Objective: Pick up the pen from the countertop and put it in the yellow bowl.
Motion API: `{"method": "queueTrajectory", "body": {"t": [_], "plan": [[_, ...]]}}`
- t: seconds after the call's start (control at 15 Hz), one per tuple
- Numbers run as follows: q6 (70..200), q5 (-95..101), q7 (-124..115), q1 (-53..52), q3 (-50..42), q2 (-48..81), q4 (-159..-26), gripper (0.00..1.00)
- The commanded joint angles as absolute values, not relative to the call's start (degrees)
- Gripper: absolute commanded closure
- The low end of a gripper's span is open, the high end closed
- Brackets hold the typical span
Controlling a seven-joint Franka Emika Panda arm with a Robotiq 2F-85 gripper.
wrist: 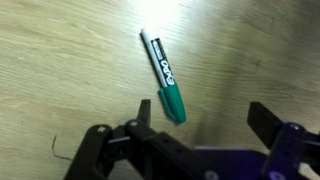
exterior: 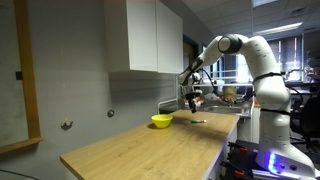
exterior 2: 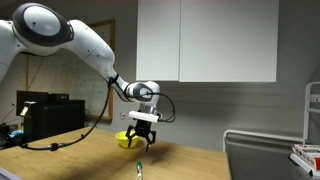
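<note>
My gripper shifts left in the wrist view next and lowers over the pen's end with the cap, as its green cap lies nearer one finger.
The pen (wrist: 163,76), white-barrelled with a green cap, lies flat on the wooden countertop (wrist: 60,70). In the wrist view my gripper (wrist: 203,116) is open and empty above it, the capped end near the left finger. In both exterior views the gripper (exterior: 193,98) (exterior 2: 142,138) hangs above the countertop (exterior: 150,150) (exterior 2: 60,165), over the pen (exterior: 198,121) (exterior 2: 140,168). The yellow bowl (exterior: 162,121) (exterior 2: 124,140) sits on the countertop beside the pen, close to the wall.
White wall cabinets (exterior: 145,35) (exterior 2: 205,40) hang above the counter. A sink area (exterior: 225,98) lies beyond the pen at the counter's far end. A black box (exterior 2: 50,115) and cables (exterior 2: 60,143) sit behind the arm. A wire rack (exterior 2: 270,150) stands at the side.
</note>
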State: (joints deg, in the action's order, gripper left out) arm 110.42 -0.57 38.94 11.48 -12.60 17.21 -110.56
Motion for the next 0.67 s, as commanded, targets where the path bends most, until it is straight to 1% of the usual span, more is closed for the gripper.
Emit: {"method": "queueTrajectory", "body": {"t": [0.0, 0.2, 0.6], "plan": [[111.50, -2.21, 43.52, 15.43, -10.09, 21.26, -106.25, 0.00], [114.58, -5.15, 46.35, 18.11, -9.40, 20.76, -108.40, 0.00], [124.70, -9.19, 49.09, 21.72, -10.11, 19.28, -116.70, 0.00]]}}
